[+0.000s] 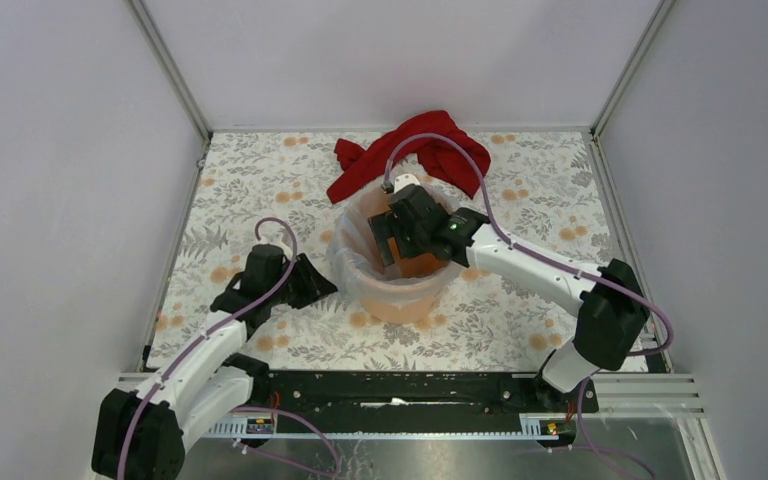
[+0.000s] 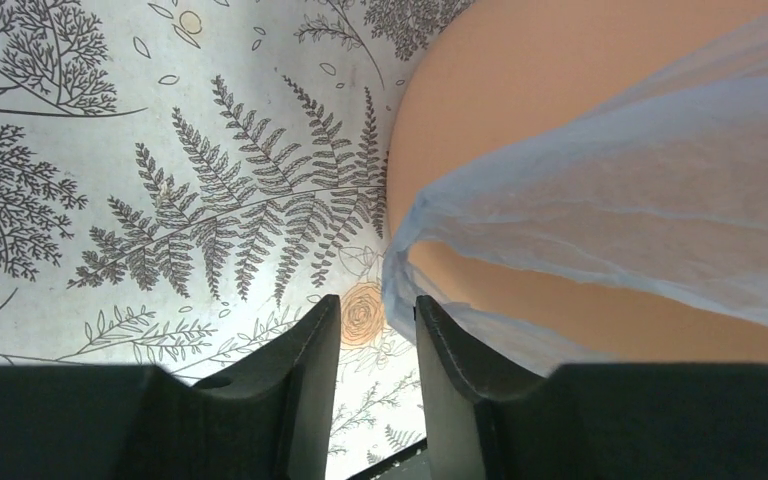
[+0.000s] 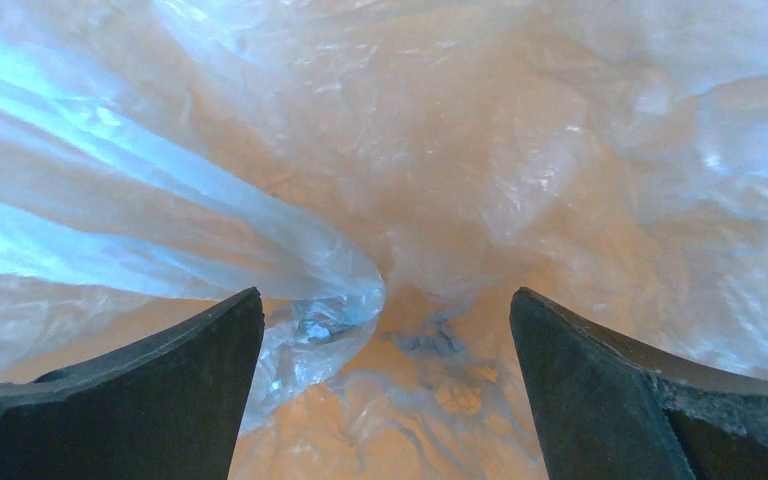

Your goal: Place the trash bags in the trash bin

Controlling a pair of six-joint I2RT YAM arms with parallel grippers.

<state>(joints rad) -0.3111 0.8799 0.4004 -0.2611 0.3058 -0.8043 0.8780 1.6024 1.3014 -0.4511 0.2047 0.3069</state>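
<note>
My right gripper reaches inside the bin [image 1: 410, 300]. It will go up and to the right in the top view, then down astride the bin's rim beneath its arm.
The orange trash bin [image 1: 410, 300] stands in the middle of the table. A pale blue translucent trash bag [image 1: 345, 255] lines it and drapes over its left rim. My right gripper [image 1: 402, 248] reaches down inside the bin. In the right wrist view it [image 3: 387, 300] is open wide above the crumpled bag film [image 3: 160, 220], with the orange bin floor [image 3: 440, 400] showing through; nothing is between its fingers. My left gripper [image 1: 318, 285] hovers just above the table, just left of the bin. In the left wrist view it [image 2: 378, 310] is slightly open and empty, its right finger [image 2: 440, 340] next to the bag's hanging edge [image 2: 610, 170] on the bin wall [image 2: 520, 70].
A red cloth [image 1: 410, 150] lies crumpled behind the bin at the table's far edge. The table has a floral cover [image 1: 520, 320]. White walls enclose the left, right and back sides.
</note>
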